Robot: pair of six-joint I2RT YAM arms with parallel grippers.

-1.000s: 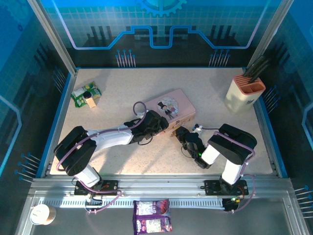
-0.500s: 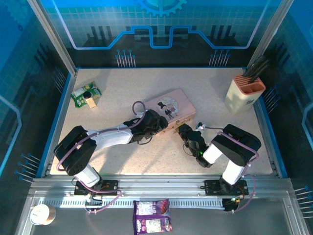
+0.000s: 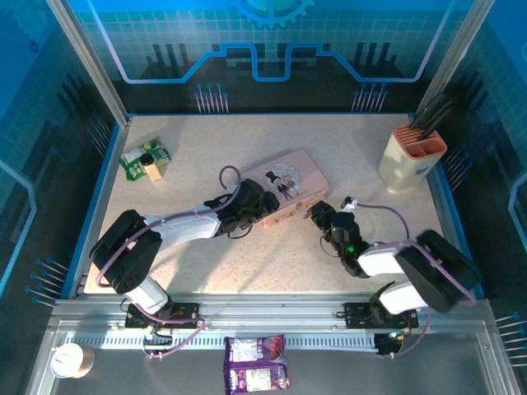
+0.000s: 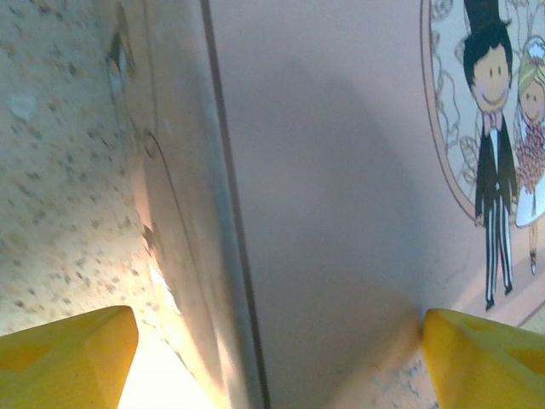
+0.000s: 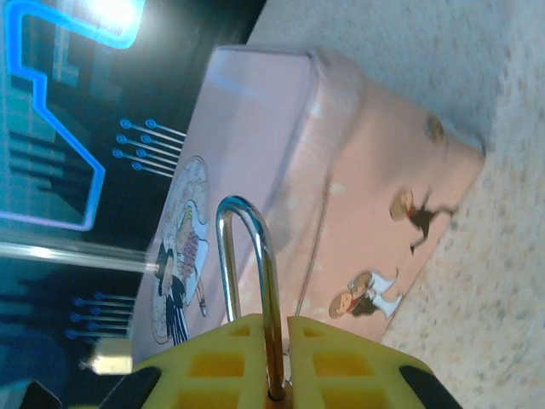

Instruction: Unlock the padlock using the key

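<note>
My right gripper is going to move back from the pink tin (image 3: 292, 181) next, tip downward and go lower to let go of the padlock on the near tabletop, because that spot is clear.
My right gripper (image 5: 287, 328) is shut on the padlock (image 5: 266, 281). The silver shackle sticks up from between the yellow fingers, and only a sliver of the brass body shows. In the top view the right gripper (image 3: 319, 214) sits just off the right front corner of the pink tin (image 3: 292, 181). My left gripper (image 3: 247, 210) stands open astride the tin's left end. Its yellow fingertips (image 4: 68, 358) are wide apart, with the tin (image 4: 341, 170) between them and a lit gap beside the left one. The key is out of view.
A beige holder (image 3: 412, 152) with dark utensils stands at the back right. At the back left lies a green packet (image 3: 146, 158). Off the table's near edge are a purple packet (image 3: 257, 374) and a paper cup (image 3: 68, 360).
The right arm's elbow swung out to the right and lower, and its gripper moved a little right and up along the tin's front. The tin stayed where it was. The left gripper shifted slightly left.
</note>
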